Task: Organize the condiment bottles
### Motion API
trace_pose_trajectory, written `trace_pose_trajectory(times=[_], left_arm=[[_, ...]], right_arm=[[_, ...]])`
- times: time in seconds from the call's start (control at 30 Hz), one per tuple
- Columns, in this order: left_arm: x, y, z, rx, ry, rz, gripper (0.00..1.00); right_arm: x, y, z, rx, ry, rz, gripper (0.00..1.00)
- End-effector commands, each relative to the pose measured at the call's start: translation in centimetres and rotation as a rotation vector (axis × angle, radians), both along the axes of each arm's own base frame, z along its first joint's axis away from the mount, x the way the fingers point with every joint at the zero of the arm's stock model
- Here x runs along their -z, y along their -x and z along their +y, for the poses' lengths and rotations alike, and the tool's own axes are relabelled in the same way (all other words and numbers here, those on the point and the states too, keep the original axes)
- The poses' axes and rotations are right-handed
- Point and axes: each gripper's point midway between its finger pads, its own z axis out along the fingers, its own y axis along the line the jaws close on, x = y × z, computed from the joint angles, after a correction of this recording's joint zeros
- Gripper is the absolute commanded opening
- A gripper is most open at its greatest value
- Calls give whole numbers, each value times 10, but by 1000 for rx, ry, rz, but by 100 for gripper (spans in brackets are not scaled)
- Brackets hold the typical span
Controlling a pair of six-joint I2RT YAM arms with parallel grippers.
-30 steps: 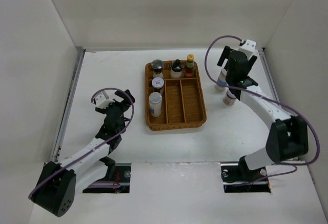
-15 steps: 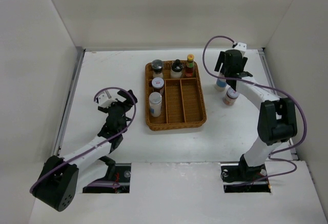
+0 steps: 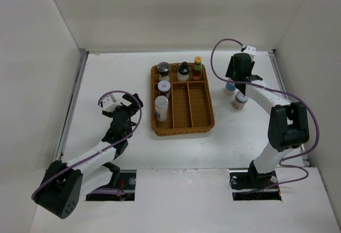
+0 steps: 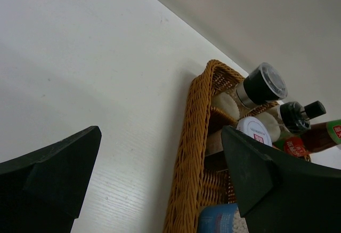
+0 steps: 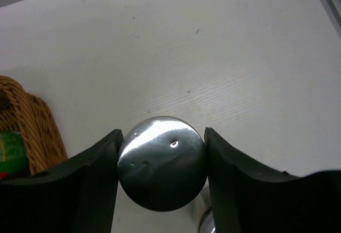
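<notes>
Next, my right gripper lifts across and lowers. It releases the shaker in the far end of the tray's middle section, since that lies to its left in the top view.
My right gripper [image 3: 235,83] [image 5: 162,146] stands over a shaker with a round silver cap [image 5: 160,171], both fingers pressed against the cap's sides. The top view shows this blue-labelled shaker [image 3: 229,87] on the table right of the wicker tray [image 3: 184,129], partly hidden by the gripper. A second small bottle [image 3: 240,102] stands just nearer. Inside the tray are a dark-capped jar [image 3: 163,70], a black-topped bottle [image 3: 184,71], a red sauce bottle with yellow cap [image 3: 197,67], a white-lidded jar [image 3: 163,87] and a white cylinder [image 3: 161,108]. My left gripper [image 3: 128,103] [image 4: 160,139] is open and holds nothing, left of the tray.
The tray's middle and right long compartments [image 3: 196,102] hold nothing. White walls enclose the table on three sides, and a metal rail [image 3: 74,99] runs along the left edge. In the left wrist view the tray's woven rim [image 4: 193,153] rises close ahead.
My right gripper has come down over the blue-labelled shaker and closed its fingers onto the silver cap. The left arm has barely shifted.
</notes>
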Motion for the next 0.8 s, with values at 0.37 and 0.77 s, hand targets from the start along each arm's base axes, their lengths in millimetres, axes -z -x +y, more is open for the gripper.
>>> trace_pose_trajectory(times=[0.37,0.77], left_arm=[[-7,1,2,-5,32,-45,100],[-2,1,4,-10,28,-35,100]], right_arm=[[-169,61,80,-194,-145,-440,43],[-170,80,250,-587,-234,-440,45]])
